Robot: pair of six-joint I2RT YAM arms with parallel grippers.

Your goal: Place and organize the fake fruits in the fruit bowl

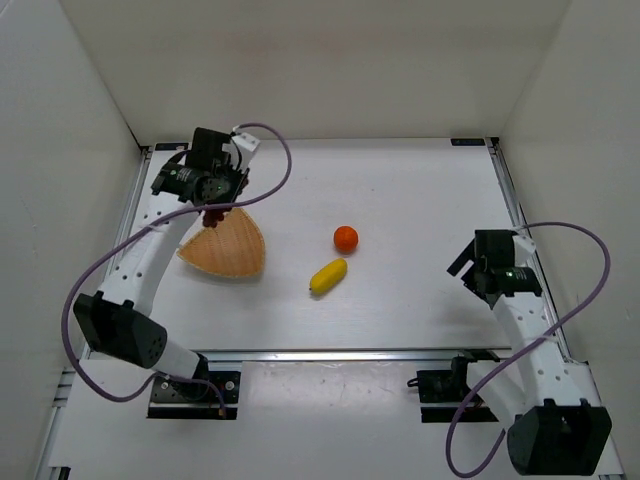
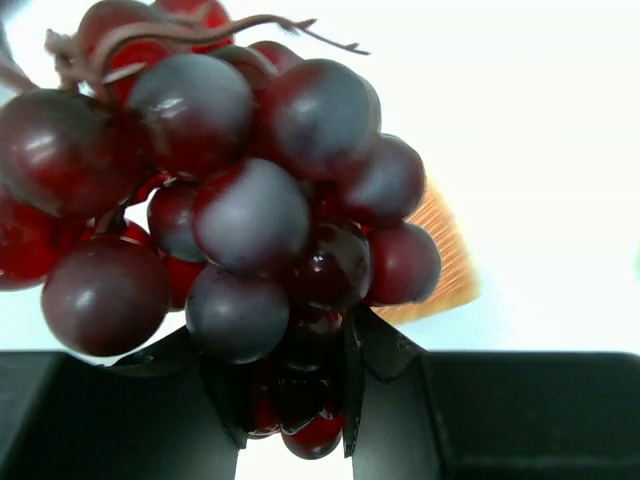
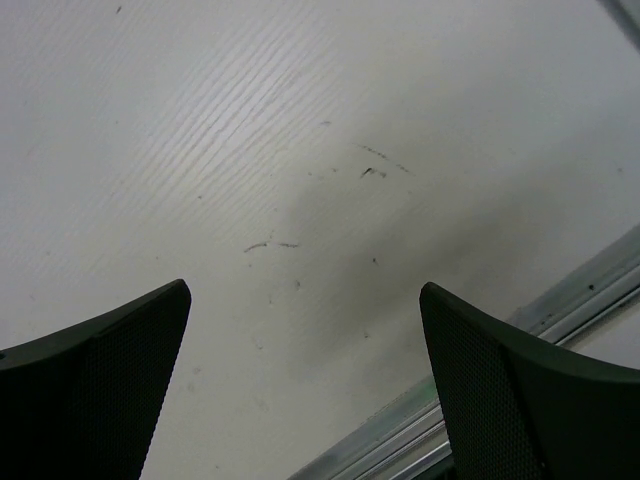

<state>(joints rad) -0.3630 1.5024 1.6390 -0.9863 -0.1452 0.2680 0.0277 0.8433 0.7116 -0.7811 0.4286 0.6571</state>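
The round orange (image 1: 345, 238) is still outside the bowl (image 1: 228, 248). My right gripper swings across and down onto it next, to the gripper's left and slightly farther up in the top view.
My left gripper (image 1: 212, 205) is shut on the dark purple-red grape bunch (image 2: 230, 200) and holds it above the far corner of the tan wicker fruit bowl (image 1: 228, 248). In the left wrist view the grapes fill the frame and only an edge of the bowl (image 2: 445, 255) shows behind them. The round orange (image 1: 345, 238) and the oblong yellow lemon (image 1: 328, 275) lie on the white table to the right of the bowl. My right gripper (image 1: 470, 268) is open and empty over bare table at the right; its fingers (image 3: 110, 370) frame nothing.
White walls enclose the table on three sides. A metal rail (image 1: 330, 352) runs along the near edge, and it also shows in the right wrist view (image 3: 520, 340). Purple cables loop from both arms.
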